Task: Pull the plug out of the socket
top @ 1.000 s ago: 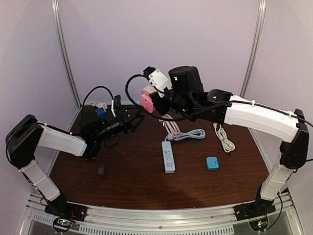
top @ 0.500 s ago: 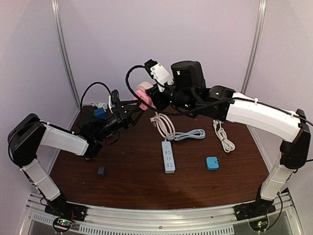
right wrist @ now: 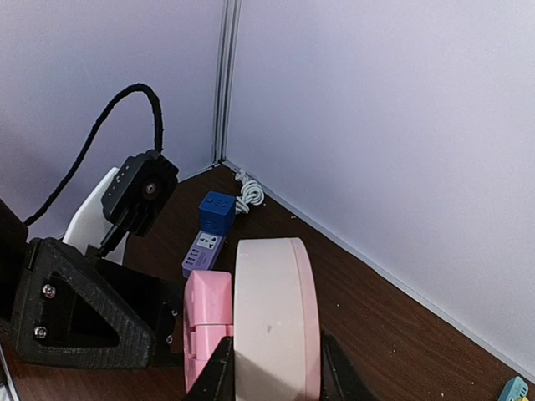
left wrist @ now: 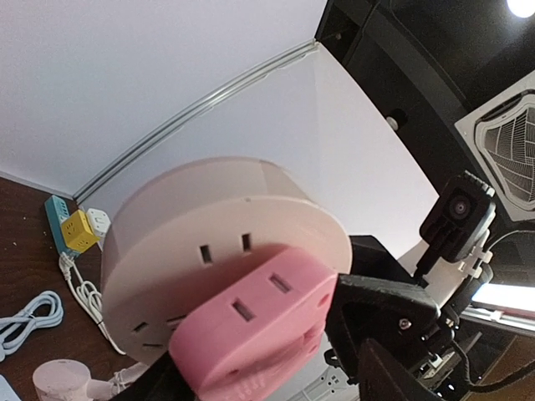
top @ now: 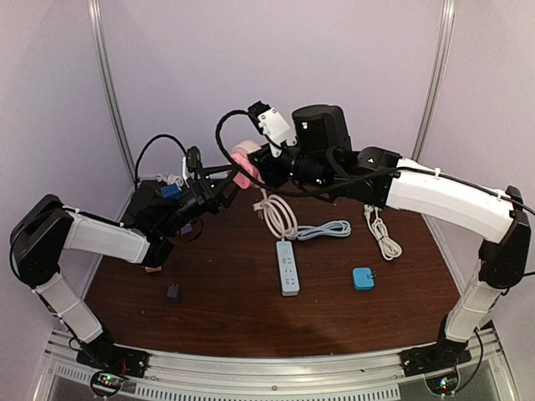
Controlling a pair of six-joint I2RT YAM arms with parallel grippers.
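Note:
I need to pull my right gripper away from the plug and set the socket (top: pixel 243 149) down onto the tabletop beyond the pale cable coil (top: pixel 269 202), because that spot is clear.
A round pale-pink socket (top: pixel 243 149) is held on edge in the air at the back middle by my right gripper (top: pixel 261 164), whose fingers clamp its rim at the bottom of the right wrist view (right wrist: pixel 269 313). A brighter pink plug (top: pixel 246 175) sits plugged into its flat face, as the right wrist view (right wrist: pixel 206 322) and left wrist view (left wrist: pixel 259 326) show. My left gripper (top: pixel 227 185) reaches in from the left. Its black fingers (left wrist: pixel 384 309) stand on either side of the plug and are closing, but do not yet press against it. The socket face (left wrist: pixel 192 225) fills the left wrist view.
On the brown table lie a white power strip (top: pixel 287 267), white cables (top: pixel 288 219), a small blue adapter (top: pixel 363 278) and a small black adapter (top: pixel 173 291). A blue cube (right wrist: pixel 216 212) and a purple strip (right wrist: pixel 203 251) sit near the back-left corner.
My right arm raised the socket and plug a little, then held still. My left gripper moved up, and its jaws now close round the pink plug.

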